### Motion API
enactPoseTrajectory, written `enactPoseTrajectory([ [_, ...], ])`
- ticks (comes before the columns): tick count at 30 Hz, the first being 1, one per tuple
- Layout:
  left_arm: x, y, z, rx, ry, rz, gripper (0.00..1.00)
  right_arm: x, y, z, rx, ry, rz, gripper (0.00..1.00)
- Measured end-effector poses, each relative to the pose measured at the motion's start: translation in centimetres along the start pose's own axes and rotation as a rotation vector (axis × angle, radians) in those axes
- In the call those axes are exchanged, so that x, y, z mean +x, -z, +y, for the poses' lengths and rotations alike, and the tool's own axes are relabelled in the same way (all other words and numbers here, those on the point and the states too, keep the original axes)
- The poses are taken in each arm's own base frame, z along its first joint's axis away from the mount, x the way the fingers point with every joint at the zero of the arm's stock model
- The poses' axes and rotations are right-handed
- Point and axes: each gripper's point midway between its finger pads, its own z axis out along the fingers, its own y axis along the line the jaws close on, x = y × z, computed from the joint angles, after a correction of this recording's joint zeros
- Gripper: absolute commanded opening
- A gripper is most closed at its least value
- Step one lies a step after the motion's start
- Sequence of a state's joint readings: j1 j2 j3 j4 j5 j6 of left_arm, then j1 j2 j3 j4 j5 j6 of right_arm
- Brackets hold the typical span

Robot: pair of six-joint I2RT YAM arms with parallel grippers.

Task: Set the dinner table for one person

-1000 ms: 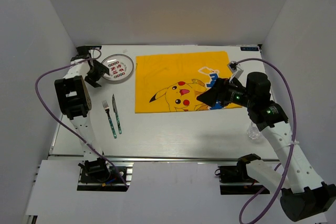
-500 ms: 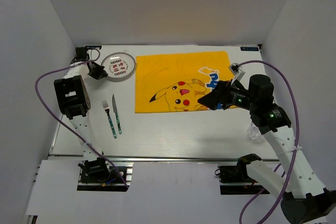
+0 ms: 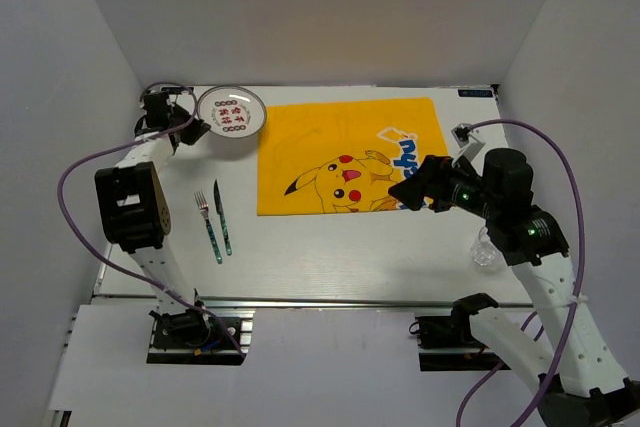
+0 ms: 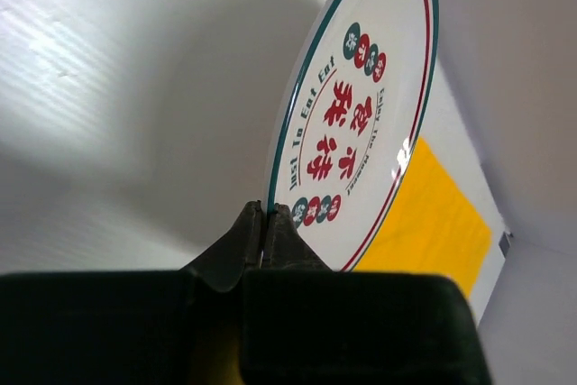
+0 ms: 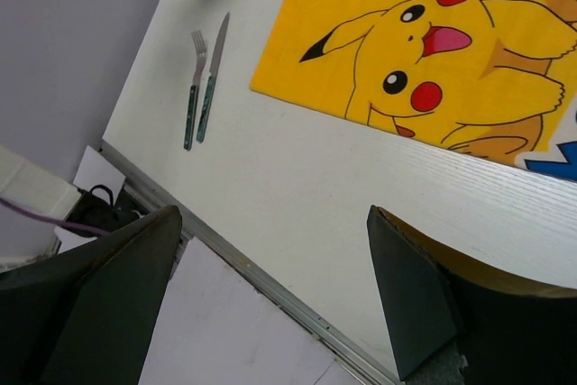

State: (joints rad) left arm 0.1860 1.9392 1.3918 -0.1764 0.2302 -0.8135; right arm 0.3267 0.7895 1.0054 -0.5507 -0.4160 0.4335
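My left gripper carries the plate point(image 3: 231, 110) to the right in the top view next and lowers it onto the yellow cloth's middle point(image 3: 355, 151), then releases it, since that spot is empty.
A white plate point(image 3: 231, 110) with a green-and-red rim and red lettering is at the back left of the white dinner table point(image 3: 330, 252). My left gripper point(image 3: 190, 130) is shut on the plate's left rim. In the left wrist view the jaws point(image 4: 263, 209) pinch the rim, and the plate point(image 4: 361, 105) is tilted and raised off the tabletop. My right gripper point(image 3: 405, 190) hangs open over the right part of the yellow Pikachu cloth point(image 3: 330, 147), with nothing between its fingers point(image 5: 275, 223). A fork point(image 3: 207, 219) and a knife point(image 3: 222, 215) lie side by side left of the cloth.
A clear glass point(image 3: 485, 247) stands near the table's right edge, beside my right arm. White walls close in the left, back and right sides. A metal rail point(image 5: 270, 277) runs along the near edge. The right wrist view shows the fork point(image 5: 192, 96) and knife point(image 5: 211, 78).
My left gripper has shut on the plate's rim and carried it up and toward the back. My right arm has drawn back a little to the right, still open.
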Motion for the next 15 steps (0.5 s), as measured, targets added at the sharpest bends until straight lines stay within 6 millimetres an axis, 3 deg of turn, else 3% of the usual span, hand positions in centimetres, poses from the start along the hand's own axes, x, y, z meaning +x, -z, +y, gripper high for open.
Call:
enactPoseTrajectory([
  [3, 0.6, 0.8, -2.7, 0.081, -0.033, -0.009, 0.00, 0.1, 0.3, -0.8, 0.048, -0.008, -0.007, 0.89],
  [6, 3.0, 0.6, -5.8, 0.155, -0.078, 0.031, 0.00, 0.3, 0.5, -1.8, 0.112, -0.020, -0.009, 0.89],
  [11, 11.3, -0.1, -11.4, 0.303, -0.174, 0.185, 0.00, -0.3, 1.8, -3.6, 0.254, -0.029, -0.033, 0.89],
  [15, 18.6, -0.8, -13.9, 0.394, -0.208, 0.334, 0.00, -1.5, 3.5, -3.5, 0.306, -0.004, -0.078, 0.89],
])
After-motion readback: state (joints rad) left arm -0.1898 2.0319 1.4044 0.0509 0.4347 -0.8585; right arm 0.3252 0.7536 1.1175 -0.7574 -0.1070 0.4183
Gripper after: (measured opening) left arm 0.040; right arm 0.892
